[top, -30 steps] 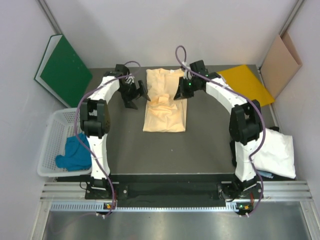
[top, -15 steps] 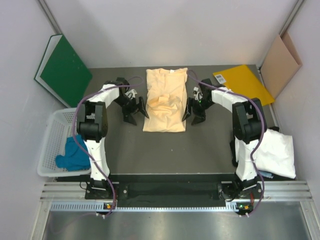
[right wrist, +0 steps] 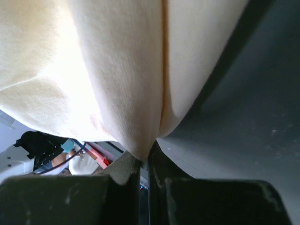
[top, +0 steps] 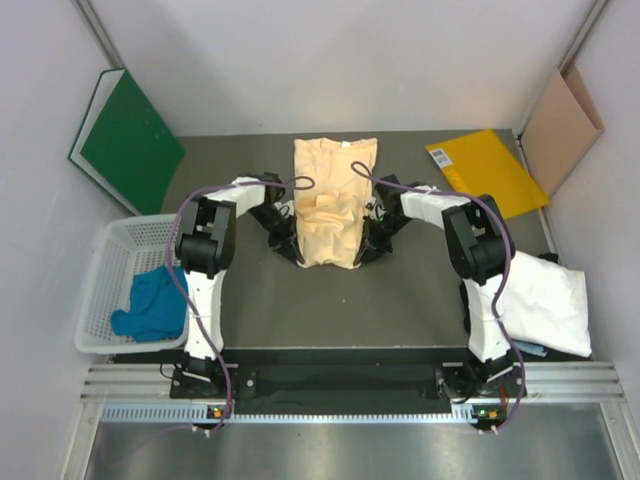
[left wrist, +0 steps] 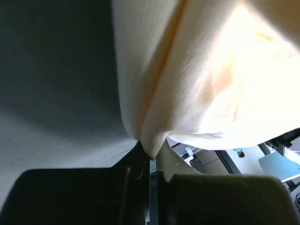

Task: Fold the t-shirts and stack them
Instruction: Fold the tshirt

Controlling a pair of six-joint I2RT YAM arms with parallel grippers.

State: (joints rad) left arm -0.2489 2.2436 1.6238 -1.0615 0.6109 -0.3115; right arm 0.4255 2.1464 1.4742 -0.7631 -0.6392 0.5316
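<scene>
My left gripper carries the t-shirt's pinched near corner outward over the t-shirt's far end (top: 307,155) next and releases it there, since that end still lies uncovered.
The pale peach-yellow t-shirt (top: 333,205) lies partly folded in the middle of the dark table (top: 340,310). My left gripper (top: 291,246) is shut on its near left corner, and my right gripper (top: 366,250) is shut on its near right corner. In the left wrist view the gripper (left wrist: 153,157) pinches a fold of the peach cloth (left wrist: 201,84), lifted off the table. The right wrist view shows that gripper (right wrist: 145,161) holding a fold of the same cloth (right wrist: 108,70). A teal-blue t-shirt (top: 150,305) lies crumpled in the basket. A white t-shirt (top: 545,305) lies at the table's right edge.
A white basket (top: 100,290) stands left of the table. A bright-yellow folder (top: 487,170) lies at the back right corner. A green folder (top: 130,140) leans on the left wall and a brown cardboard sheet (top: 562,125) on the right wall.
Both grippers moved toward me along the shirt's sides and closed on its near corners. The shirt's near edge now looks narrower and pulled up.
</scene>
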